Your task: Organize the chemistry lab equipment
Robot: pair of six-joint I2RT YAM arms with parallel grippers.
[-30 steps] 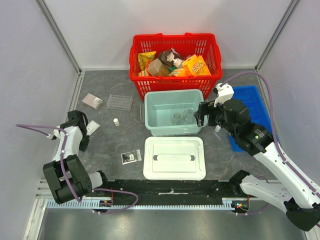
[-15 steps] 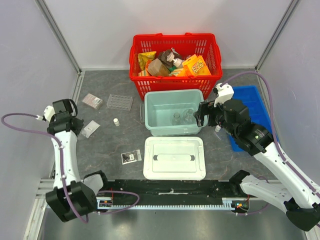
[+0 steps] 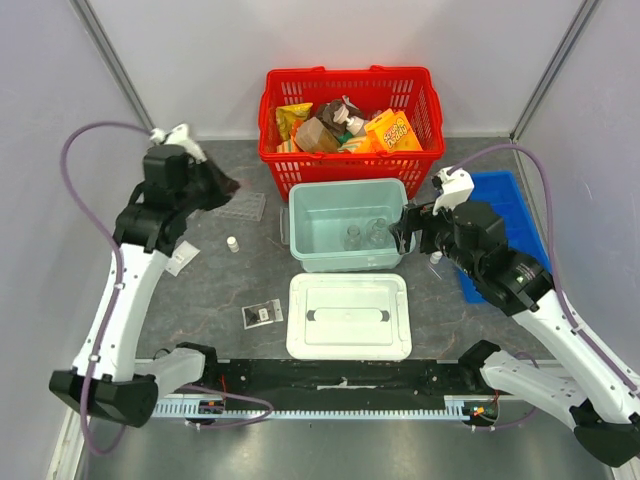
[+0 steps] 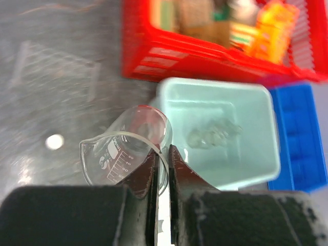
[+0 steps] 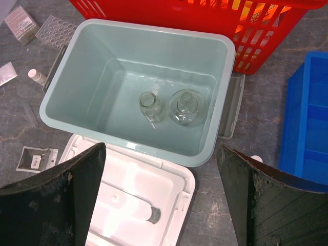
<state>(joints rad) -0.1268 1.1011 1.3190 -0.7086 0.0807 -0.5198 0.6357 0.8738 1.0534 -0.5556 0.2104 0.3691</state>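
I need to move my left gripper to the right in the top view and down into the teal bin's empty end (image 3: 319,232) (image 4: 180,135), because both flasks stand toward the bin's other end.
My left gripper (image 4: 163,154) is shut on the rim of a clear glass beaker (image 4: 123,154) with printed graduations and holds it in the air. In the top view this gripper (image 3: 225,188) hangs over the well plate (image 3: 245,208), left of the teal bin (image 3: 345,262). Two small glass flasks (image 5: 150,105) (image 5: 187,106) stand inside the bin. My right gripper (image 5: 160,151) is open and empty above the bin's right near corner. A white vial (image 3: 232,243) and two flat packets (image 3: 262,314) (image 3: 182,257) lie on the table.
The bin's white lid (image 3: 348,316) lies in front of it. A red basket (image 3: 350,110) of snack packs stands behind the bin, and a blue tray (image 3: 515,200) sits at the right. Another small white vial (image 5: 254,159) is beside the bin's right side.
The left arm has swung up from the near left of the table to the far left, toward the bin, carrying the beaker. The right arm has hardly moved.
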